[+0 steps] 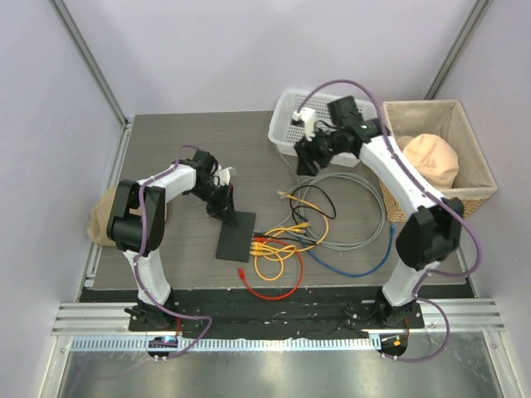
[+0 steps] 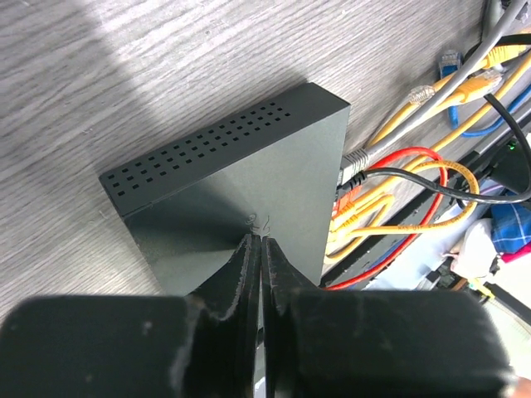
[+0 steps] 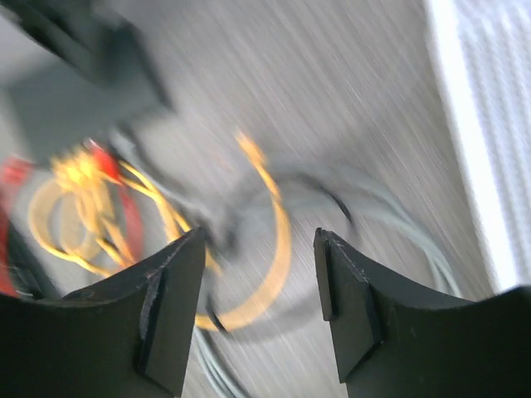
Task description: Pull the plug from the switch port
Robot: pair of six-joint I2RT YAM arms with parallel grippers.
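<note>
My right gripper lowers its fingers to the left in the top view, around the grey plug (image 1: 255, 232) (image 3: 121, 139) next, as the switch is pinned.
The switch (image 1: 236, 236) is a flat matte-black box on the table, with orange, red, grey and black plugs in its right edge (image 1: 264, 245). In the left wrist view the switch (image 2: 249, 166) fills the middle, plugs at its right edge (image 2: 353, 178). My left gripper (image 1: 222, 203) (image 2: 260, 240) is shut and empty, its tips pressing on the switch's top near its far end. My right gripper (image 1: 309, 157) (image 3: 259, 240) is open and empty, high above the cable loops (image 3: 265, 249), next to the white basket. The right wrist view is blurred.
A white mesh basket (image 1: 286, 112) stands at the back, a wicker basket (image 1: 473, 195) with a tan cloth at the right. Loose orange, grey, blue, black and red cables (image 1: 332, 228) spread between the switch and the right arm. A tan object (image 1: 101, 217) lies at the left edge.
</note>
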